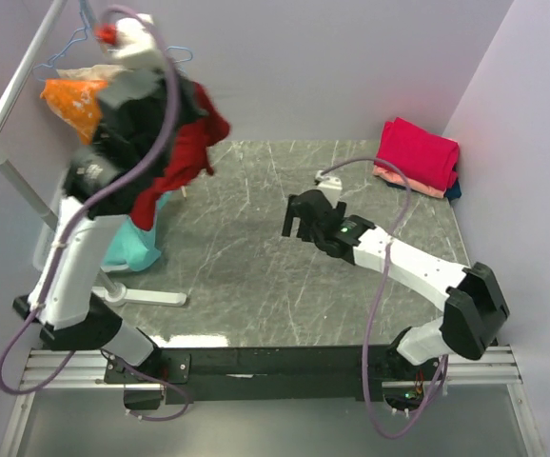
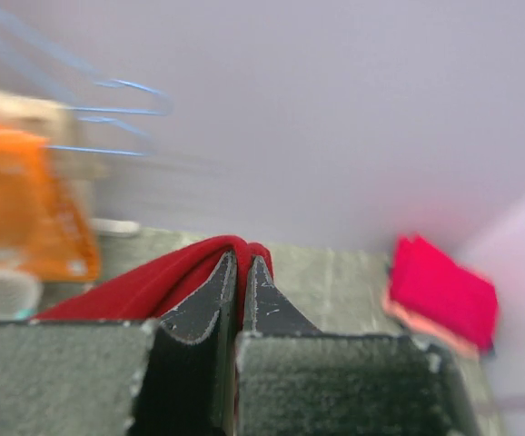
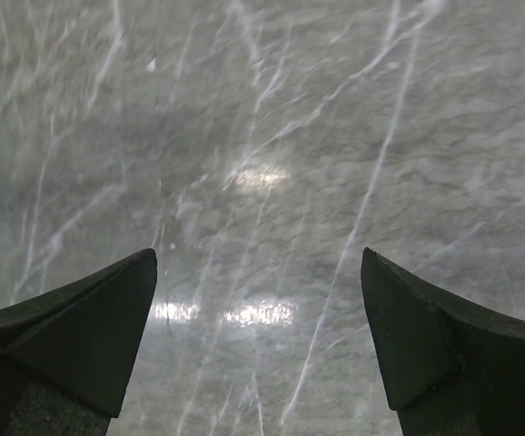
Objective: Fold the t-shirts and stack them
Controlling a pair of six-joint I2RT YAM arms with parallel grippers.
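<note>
Bare marble lies below and right in the top view, so my left gripper will swing over, lower and release the t-shirt.
A dark red t-shirt [image 1: 185, 157] hangs in the air at the back left, next to the clothes rack. My left gripper [image 2: 242, 259] is raised there and shut on a fold of this red cloth [image 2: 144, 286], which wraps over both fingertips. A folded stack lies at the back right corner: a bright pink t-shirt [image 1: 418, 152] on top, a peach one [image 1: 401, 181] under it and a dark blue edge [image 1: 454, 188] below. My right gripper [image 1: 292, 221] hovers over the middle of the table, open, with only bare marble between its fingers [image 3: 90, 327].
A white clothes rack [image 1: 18, 86] stands at the left, its base [image 1: 147, 295] on the table. An orange shirt [image 1: 75, 100] hangs on it, with blue wire hangers [image 2: 108, 113], and a teal shirt is down by its base. Walls close the back and the right side.
</note>
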